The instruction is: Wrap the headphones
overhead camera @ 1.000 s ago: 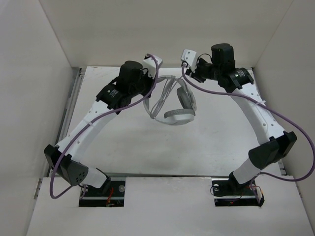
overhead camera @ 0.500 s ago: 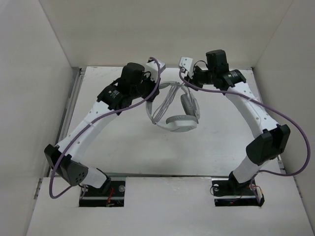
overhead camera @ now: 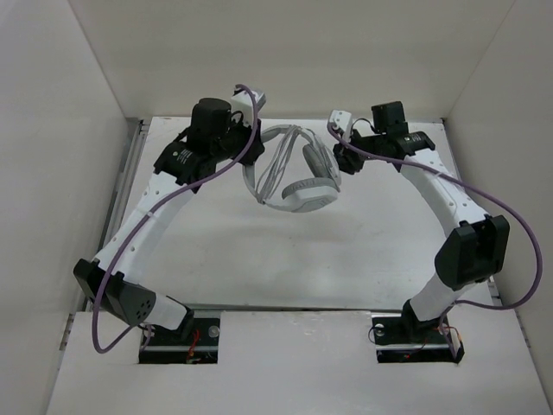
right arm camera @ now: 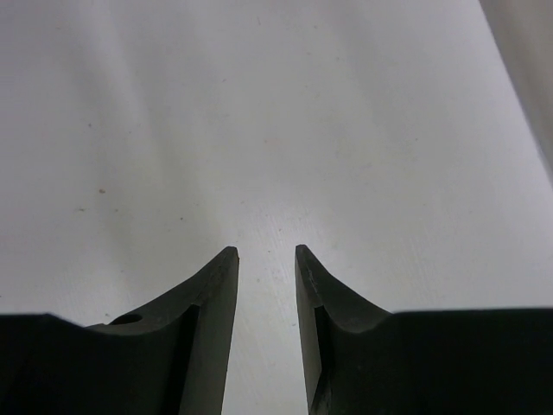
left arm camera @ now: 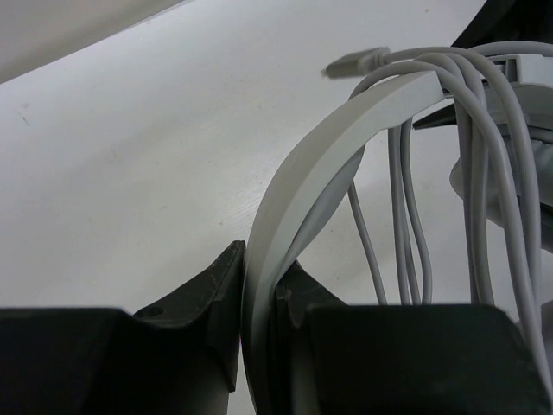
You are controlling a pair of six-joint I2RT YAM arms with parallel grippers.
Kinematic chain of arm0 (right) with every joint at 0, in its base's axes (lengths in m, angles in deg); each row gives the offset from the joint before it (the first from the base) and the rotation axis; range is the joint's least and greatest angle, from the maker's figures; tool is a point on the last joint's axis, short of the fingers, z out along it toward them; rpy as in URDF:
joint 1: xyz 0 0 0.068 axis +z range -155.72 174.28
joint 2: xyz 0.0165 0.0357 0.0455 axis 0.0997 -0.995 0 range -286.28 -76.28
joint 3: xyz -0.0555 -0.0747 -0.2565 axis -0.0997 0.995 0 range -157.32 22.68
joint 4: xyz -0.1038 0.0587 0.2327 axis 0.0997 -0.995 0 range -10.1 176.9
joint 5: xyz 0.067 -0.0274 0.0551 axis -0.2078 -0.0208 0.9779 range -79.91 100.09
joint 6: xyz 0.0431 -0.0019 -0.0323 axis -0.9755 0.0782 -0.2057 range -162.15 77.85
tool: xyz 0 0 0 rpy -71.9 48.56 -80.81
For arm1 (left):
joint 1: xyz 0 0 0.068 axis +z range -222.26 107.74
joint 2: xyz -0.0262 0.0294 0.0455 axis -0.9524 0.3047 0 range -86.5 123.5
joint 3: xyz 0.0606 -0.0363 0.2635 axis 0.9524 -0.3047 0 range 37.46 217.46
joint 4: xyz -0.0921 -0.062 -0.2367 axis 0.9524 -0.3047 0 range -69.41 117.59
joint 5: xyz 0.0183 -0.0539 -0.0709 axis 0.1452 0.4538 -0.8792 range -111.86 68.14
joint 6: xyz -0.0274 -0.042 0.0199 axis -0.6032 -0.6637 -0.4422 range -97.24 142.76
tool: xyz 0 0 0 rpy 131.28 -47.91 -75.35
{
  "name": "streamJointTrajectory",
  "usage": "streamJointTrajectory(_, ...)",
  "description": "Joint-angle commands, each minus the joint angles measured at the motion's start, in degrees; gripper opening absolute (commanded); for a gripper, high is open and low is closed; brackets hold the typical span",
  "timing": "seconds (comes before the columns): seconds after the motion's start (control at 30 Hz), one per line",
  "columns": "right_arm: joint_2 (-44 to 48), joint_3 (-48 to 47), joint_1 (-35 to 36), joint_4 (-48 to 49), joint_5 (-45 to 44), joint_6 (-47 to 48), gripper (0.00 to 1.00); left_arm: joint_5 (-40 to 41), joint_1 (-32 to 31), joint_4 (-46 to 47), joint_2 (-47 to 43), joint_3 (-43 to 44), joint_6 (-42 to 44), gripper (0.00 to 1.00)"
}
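The cable is already looped over the headband [left arm camera: 302, 181]. My left gripper should next put the headphones down on the bare tabletop below and let go of the headband.
The light grey headphones [overhead camera: 298, 186] hang above the table at the back middle. My left gripper [overhead camera: 257, 145] is shut on their headband [left arm camera: 302, 181], which runs up between the fingers in the left wrist view [left arm camera: 259, 268]. Several loops of the thin grey cable [left arm camera: 406, 216] hang over the headband, and the small plug [left arm camera: 350, 62] sticks out at the top. My right gripper [overhead camera: 341, 158] is just right of the headphones. Its jaws stand a little apart with nothing between them in the right wrist view [right arm camera: 263, 251], only white table below.
The white table [overhead camera: 285, 259] is boxed in by white walls at the left, back and right. Thick purple robot cables [overhead camera: 510, 216] loop along both arms. The arm bases [overhead camera: 181, 333] sit at the near edge.
My left gripper has moved left and back, carrying the headphones with it and turning them. My right gripper has shifted slightly right and now stands apart from the headphones.
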Motion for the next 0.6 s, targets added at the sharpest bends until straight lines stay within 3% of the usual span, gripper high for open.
streamJointTrajectory(0.0,3.66,1.96,-0.76,3.49,6.10,-3.78,0.39,-3.17,-0.01,5.52,-2.28,3.73,-4.05,0.00)
streamJointTrajectory(0.23,10.68,11.98,-4.01,8.50,6.19,-6.85,0.38,-0.01,2.10,10.17,-0.61,-1.27,-5.10,0.00)
streamJointTrajectory(0.57,25.18,24.38,-5.77,20.10,2.59,-21.52,0.36,6.84,-0.53,20.89,3.69,-12.25,-6.25,0.00)
